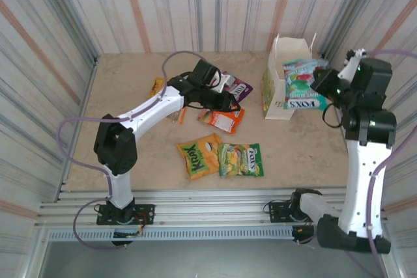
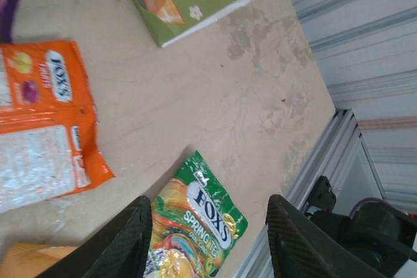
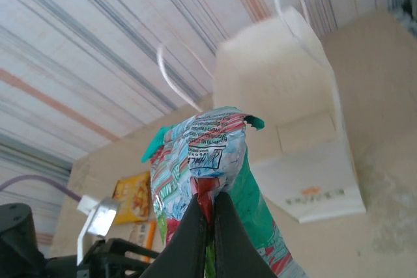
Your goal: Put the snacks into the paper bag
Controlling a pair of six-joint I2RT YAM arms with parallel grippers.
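Note:
My right gripper carries the teal packet (image 1: 303,86) outward over the paper bag's opening (image 1: 292,53) next and releases it, since that opening lies outward of the gripper.
The white paper bag (image 1: 279,105) stands upright at the back right, its mouth open. My right gripper (image 1: 324,86) is shut on the edge of a teal snack packet (image 1: 303,86) and holds it in the air just right of the bag's mouth. In the right wrist view, the teal packet (image 3: 208,154) hangs pinched in that gripper (image 3: 210,208), with the bag (image 3: 287,96) behind. My left gripper (image 1: 223,103) hovers open above the orange-red packet (image 1: 225,120). Between its fingers (image 2: 124,239) the green-yellow packet (image 2: 195,232) lies far below on the table.
Loose on the table lie a purple packet (image 1: 238,86), a yellow-orange packet (image 1: 156,84), a small bar (image 1: 182,115), the Krax packet (image 1: 199,155) and the green-yellow packet (image 1: 241,159). Corrugated walls close three sides. A metal rail (image 1: 208,196) runs along the near edge.

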